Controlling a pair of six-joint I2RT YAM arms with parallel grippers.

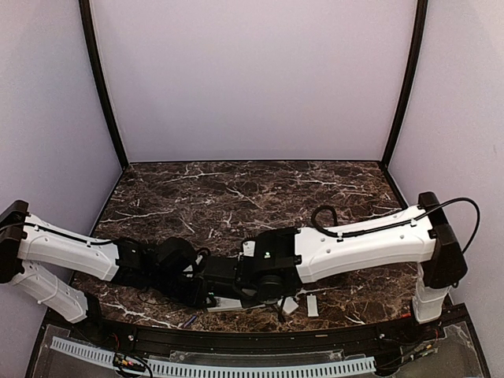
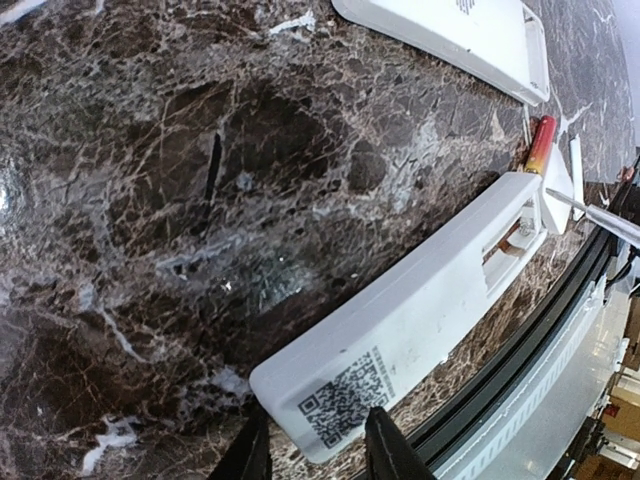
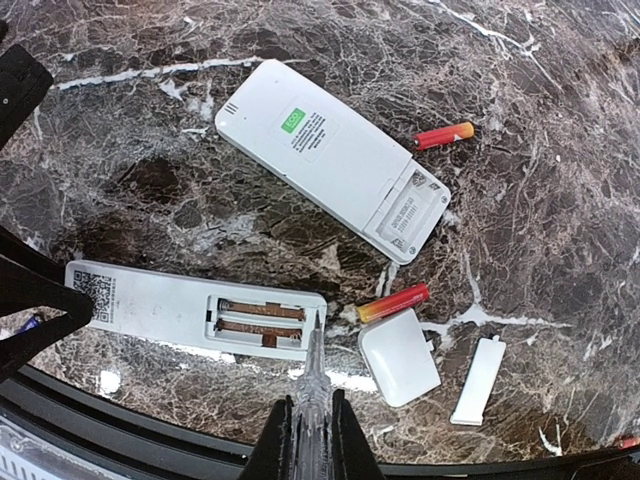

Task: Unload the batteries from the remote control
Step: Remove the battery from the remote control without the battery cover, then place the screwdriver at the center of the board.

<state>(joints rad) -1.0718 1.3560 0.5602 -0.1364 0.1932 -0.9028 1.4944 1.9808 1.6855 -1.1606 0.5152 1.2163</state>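
Observation:
I need to swing my right gripper outward and to the right in the top view next, then down to the bare table beyond the covers [image 1: 351,304] [image 3: 585,378], because both battery bays are empty.
A white remote with a QR code [image 3: 180,308] lies near the front edge, its battery bay [image 3: 260,322] open and showing only brown slots. My left gripper [image 2: 318,445] is shut on its QR end [image 2: 400,330]. My right gripper [image 3: 310,430] is shut on a clear pointed tool [image 3: 316,370] whose tip rests at the bay's right end. A second white remote [image 3: 320,150] lies further back, its bay open and bare. One red battery [image 3: 393,301] lies beside the first remote and another [image 3: 445,135] beside the second. A bluish battery [image 1: 189,320] lies at the front edge.
Two loose white covers lie right of the tool, one broad [image 3: 400,355] and one slim [image 3: 478,380]. A black rail [image 3: 120,430] runs along the table's front edge. Both arms meet low over the front centre [image 1: 236,276]. A red bit [image 3: 625,440] shows at far right.

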